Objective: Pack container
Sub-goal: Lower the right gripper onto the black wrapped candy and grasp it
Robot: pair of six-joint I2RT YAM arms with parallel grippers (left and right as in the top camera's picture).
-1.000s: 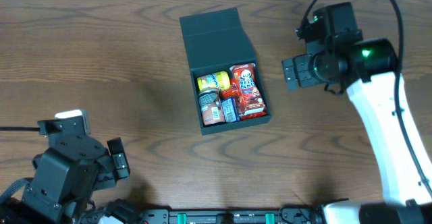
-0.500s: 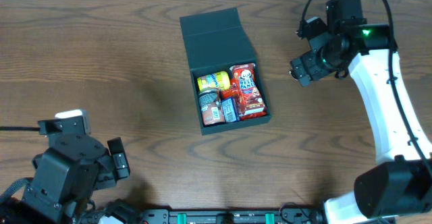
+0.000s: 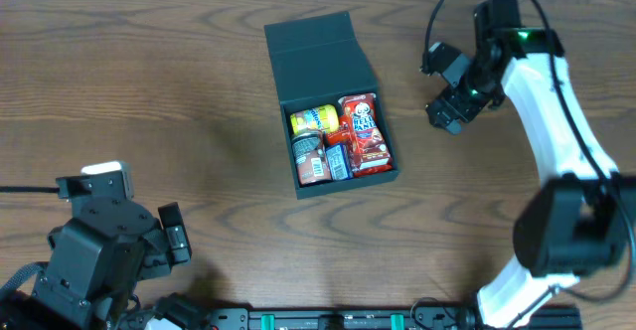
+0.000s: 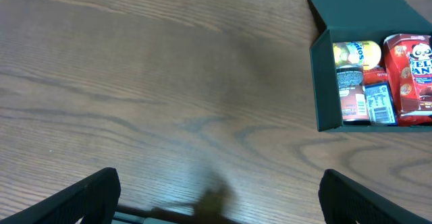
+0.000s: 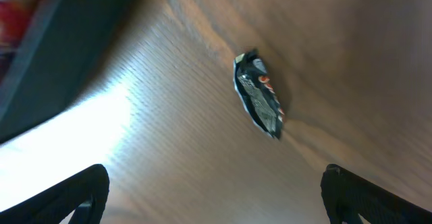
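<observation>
The small dark wrapped packet is beyond my open fingers, so my right gripper will next go down to the table, moving slightly away from the container [image 3: 320, 56] to put its fingers on both sides of the packet.
The dark teal container [image 3: 320, 56] stands open at the table's middle, its flat lid laid back. Inside lie a yellow canister [image 3: 314, 119], a red snack carton [image 3: 364, 133], a brown can and a small blue box. It also shows in the left wrist view [image 4: 325, 82] and as a blurred dark wall in the right wrist view [image 5: 61, 45]. My right gripper [image 3: 449, 86] is open and empty to the right of the container. In the right wrist view a small dark wrapped packet [image 5: 258, 96] lies on the table beyond the gripper's fingers [image 5: 212, 190]. My left gripper [image 3: 174, 233] is open and empty at the near left, and its fingers show in the left wrist view [image 4: 216, 197].
The wooden table [image 3: 149, 101] runs left of the container. The table's far edge is just behind the lid. The right arm's white link [image 3: 556, 131] reaches over the right side.
The right arm has swung and turned, its gripper now lower and a little farther from the container's right side. The left arm and the container have not moved.
</observation>
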